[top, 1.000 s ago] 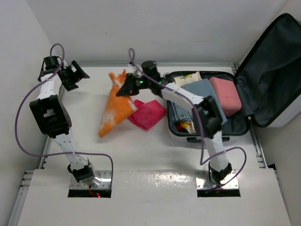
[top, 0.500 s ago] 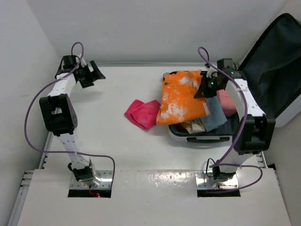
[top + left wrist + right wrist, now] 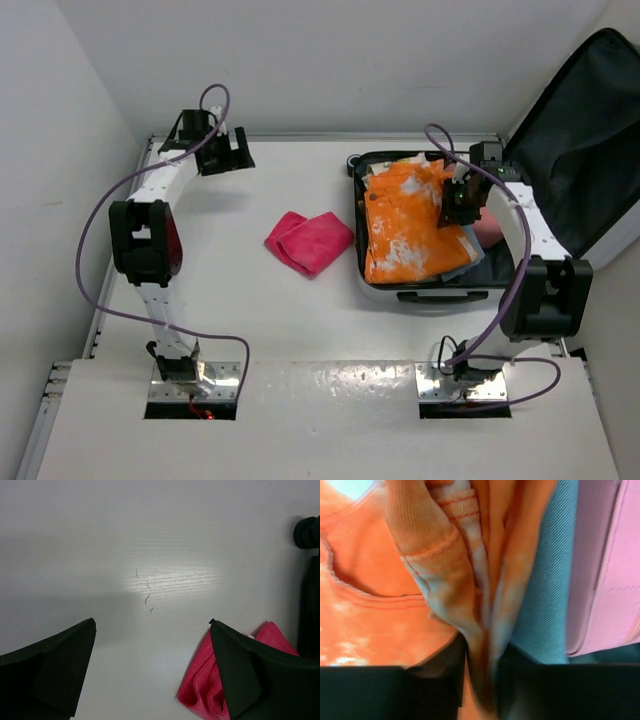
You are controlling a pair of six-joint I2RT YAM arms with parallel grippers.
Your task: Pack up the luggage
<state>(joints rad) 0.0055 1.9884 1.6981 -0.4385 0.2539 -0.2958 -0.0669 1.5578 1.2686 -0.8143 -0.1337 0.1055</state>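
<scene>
The folded red cloth's middle (image 3: pixel 315 239) is outside the luggage (image 3: pixel 575 120). My left gripper needs to swing back and to the right in the top view next, down onto the cloth.
The luggage (image 3: pixel 575 120) lies open at the right, its dark lid up against the wall. An orange and white garment (image 3: pixel 410 220) lies spread over its tray, on top of a blue cloth (image 3: pixel 547 590) and next to a small pink box (image 3: pixel 602 565). My right gripper (image 3: pixel 455 205) is shut on a fold of the orange garment (image 3: pixel 480 605) over the tray. A folded red cloth (image 3: pixel 310 241) lies on the table left of the luggage, and shows in the left wrist view (image 3: pixel 210 690). My left gripper (image 3: pixel 228 152) is open and empty at the far left.
White walls close in the table at the back and left. The table's metal rail (image 3: pixel 545 290) runs beside the luggage. A black wheel (image 3: pixel 307 532) of the luggage shows in the left wrist view.
My right gripper carried the orange garment from the table middle into the luggage and lowered it over the tray. My left gripper moved right along the back edge.
</scene>
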